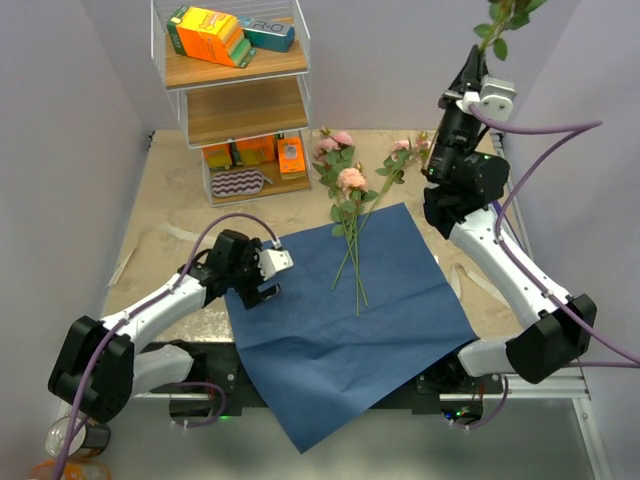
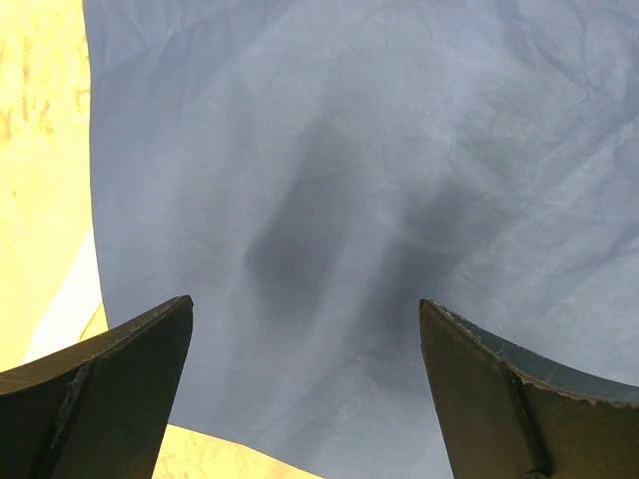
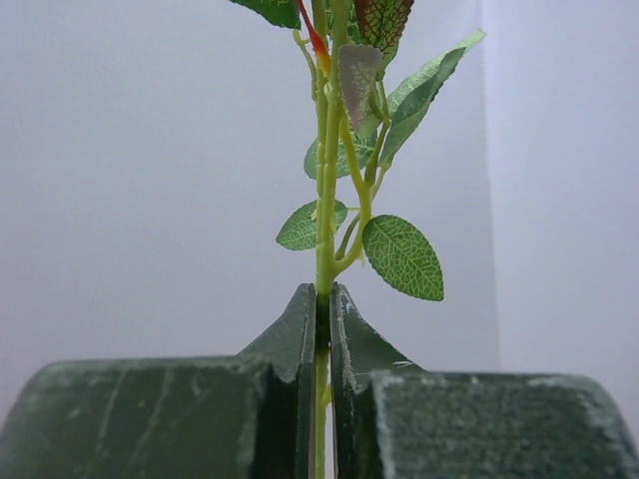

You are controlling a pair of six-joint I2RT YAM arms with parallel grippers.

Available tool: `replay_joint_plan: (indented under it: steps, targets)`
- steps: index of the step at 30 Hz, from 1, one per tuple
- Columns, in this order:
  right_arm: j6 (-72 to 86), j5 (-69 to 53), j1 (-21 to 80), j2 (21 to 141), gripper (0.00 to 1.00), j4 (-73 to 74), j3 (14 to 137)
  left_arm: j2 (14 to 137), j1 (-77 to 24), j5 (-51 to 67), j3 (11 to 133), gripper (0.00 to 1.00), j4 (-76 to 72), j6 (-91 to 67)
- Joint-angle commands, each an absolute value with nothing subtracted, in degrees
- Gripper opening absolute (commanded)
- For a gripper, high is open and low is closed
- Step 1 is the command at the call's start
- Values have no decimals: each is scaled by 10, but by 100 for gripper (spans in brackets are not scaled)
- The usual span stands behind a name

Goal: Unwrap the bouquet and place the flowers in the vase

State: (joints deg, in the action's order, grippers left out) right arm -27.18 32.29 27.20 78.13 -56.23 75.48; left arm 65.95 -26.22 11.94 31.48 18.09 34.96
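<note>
The flowers go to the right in the top view in my right gripper next, then down over the far tabletop. My right gripper should then release them, once their stem is in the vase and the vase can hold them.
The bouquet is undone: its blue paper (image 1: 340, 310) lies flat in the middle of the table. Several flowers (image 1: 350, 185) with pink blooms and long green stems rest across the paper's far edge. One more flower stem (image 3: 325, 190) with green leaves stands upright, and my right gripper (image 3: 322, 294) is shut on it. In the top view that gripper (image 1: 478, 52) is raised high at the back right, with leaves (image 1: 505, 20) above it. My left gripper (image 1: 280, 262) hangs open low over the paper's left edge, its fingers (image 2: 130, 369) wide apart above bare blue paper (image 2: 359, 180). The vase is out of view.
A wire shelf with wooden boards (image 1: 235, 90) stands at the back left. It carries an orange box (image 1: 205, 35) and a teal box (image 1: 268, 32) on top, and small orange packs (image 1: 255, 152) at the bottom. Pale walls close in on both sides.
</note>
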Motion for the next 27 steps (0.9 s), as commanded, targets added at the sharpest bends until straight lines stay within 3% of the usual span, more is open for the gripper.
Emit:
replay_joint_plan:
  steps: [1, 10, 27]
  targets:
    - [-376, 331, 261, 805, 0, -693, 823, 654, -254, 141, 332, 100, 199, 349]
    - [-407, 311, 216, 843, 0, -722, 860, 669, -253, 139, 349, 100, 214, 352]
    - [-368, 320, 168, 828, 0, -713, 788, 677, -251, 133, 359, 100, 216, 358]
